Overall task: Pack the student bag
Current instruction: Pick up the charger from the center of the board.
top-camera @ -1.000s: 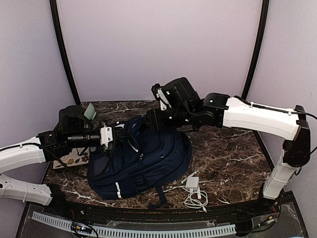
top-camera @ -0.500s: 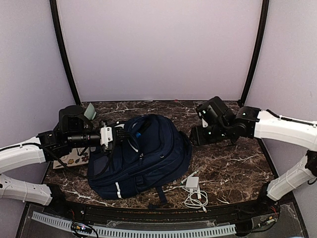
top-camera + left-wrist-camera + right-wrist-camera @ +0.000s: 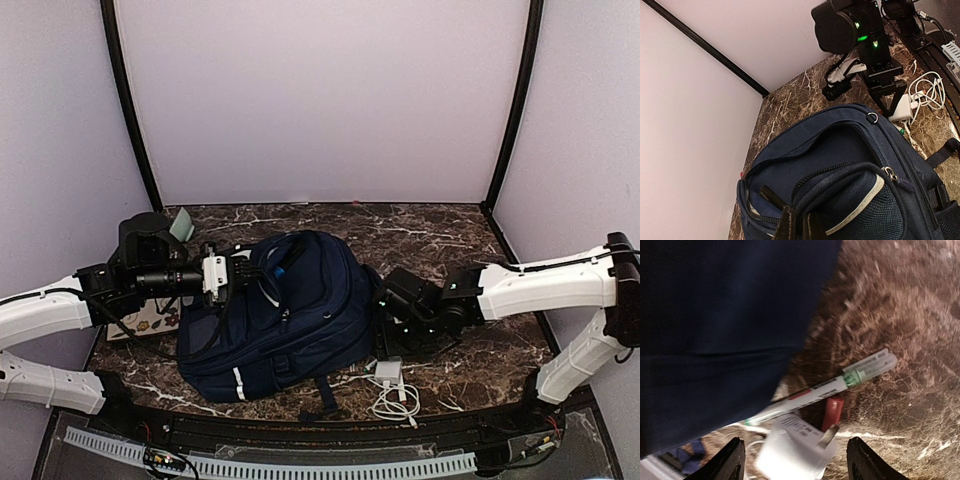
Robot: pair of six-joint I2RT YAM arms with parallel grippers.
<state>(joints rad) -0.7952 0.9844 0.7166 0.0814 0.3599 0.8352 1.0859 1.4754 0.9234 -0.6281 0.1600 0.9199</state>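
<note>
My right gripper should next move its fingers a little further over the sides of the white charger (image 3: 388, 371) (image 3: 795, 447) and close, because the charger is already between its open fingers.
The student bag (image 3: 300, 325), navy with white trim, lies on the marble table with its top compartment unzipped (image 3: 805, 165). My left gripper (image 3: 243, 270) is shut on the fabric edge of the bag's opening; its fingers (image 3: 788, 226) pinch the rim in the left wrist view. My right gripper (image 3: 385, 338) is open and empty, low over the table by the bag's right side. Between its fingertips (image 3: 736, 460) lies a white charger (image 3: 795, 447); a white pen with a green band and clear cap (image 3: 826, 389) and a small red item (image 3: 833, 412) lie just beyond them.
The charger (image 3: 390, 368) and its coiled white cable (image 3: 396, 405) lie near the front edge. A flat stickered item (image 3: 150, 320) lies under my left arm, with a teal object (image 3: 182, 224) behind it. Walls close in the table's back and sides.
My right arm left the bag's top, swung right, then came down low beside the bag's right side over the pen and charger. My left gripper and the bag have not moved.
</note>
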